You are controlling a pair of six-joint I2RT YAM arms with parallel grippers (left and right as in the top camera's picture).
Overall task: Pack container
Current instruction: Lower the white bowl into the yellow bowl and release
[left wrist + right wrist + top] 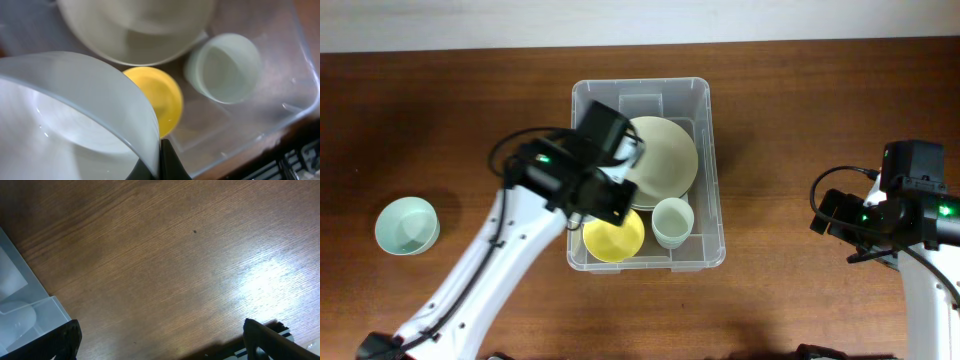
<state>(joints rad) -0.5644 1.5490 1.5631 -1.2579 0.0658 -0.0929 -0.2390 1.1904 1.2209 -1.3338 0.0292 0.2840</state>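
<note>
I will next move my left gripper toward the cup point(672, 222) and down to let go of the pale whitish bowl in the yellow bowl point(616, 241), because the yellow one is below my gripper.
The container point(582, 105) is a large clear plastic tub in the middle of the table. It holds a large beige bowl point(668, 155), a yellow bowl point(616, 241) and a pale green cup point(672, 222). My left gripper point(605, 195) hangs over the tub's left side. In the left wrist view it point(160, 162) is shut on the rim of a pale whitish bowl point(75, 115), held above the yellow bowl point(162, 97), the cup point(225, 67) and the beige bowl point(135, 30). My right gripper point(840, 218) is open and empty over bare wood point(160, 345).
A mint-green bowl point(407, 225) stands alone on the table at the far left. The tub's clear wall point(280, 125) is to the right of my left gripper. A corner of the tub point(25, 312) shows at the left of the right wrist view.
</note>
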